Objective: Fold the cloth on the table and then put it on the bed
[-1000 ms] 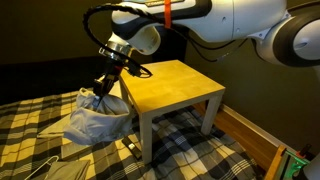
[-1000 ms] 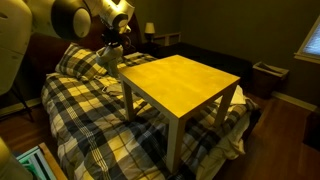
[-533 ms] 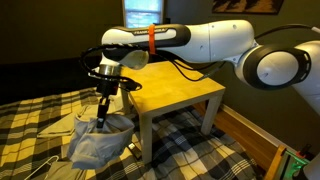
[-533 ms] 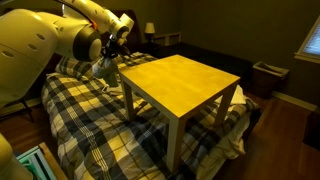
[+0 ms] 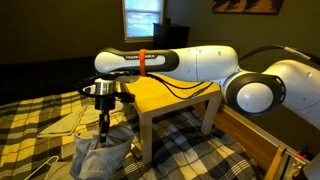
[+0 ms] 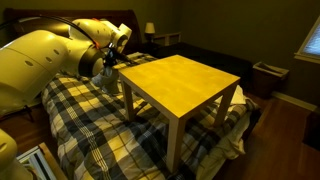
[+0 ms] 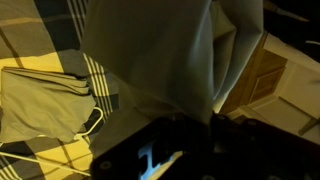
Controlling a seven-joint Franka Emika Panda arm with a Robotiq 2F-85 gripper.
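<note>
The cloth's bunched lower part already rests on the bedding beside the table leg, so my gripper will next move down toward the plaid bedding (image 6: 112,98) below it and release the cloth there.
A pale grey cloth (image 5: 102,157) hangs bunched from my gripper (image 5: 105,128), its lower part resting on the plaid bed (image 5: 190,150) beside the table. In an exterior view the cloth (image 6: 101,76) is a small bundle at the gripper (image 6: 105,66), left of the table. In the wrist view the cloth (image 7: 160,55) fills the middle of the frame and runs down into my dark gripper (image 7: 200,122), which is shut on it. The yellow wooden table (image 5: 175,85) (image 6: 180,85) has a bare top.
A second pale cloth (image 7: 45,100) lies flat on the plaid bedding (image 7: 40,40); it also shows in an exterior view (image 5: 62,127). A table leg (image 5: 146,135) stands close to the cloth. A wire hanger lies on the bed.
My gripper has lowered the cloth over the bed. The cloth now rests lower on the bedding.
</note>
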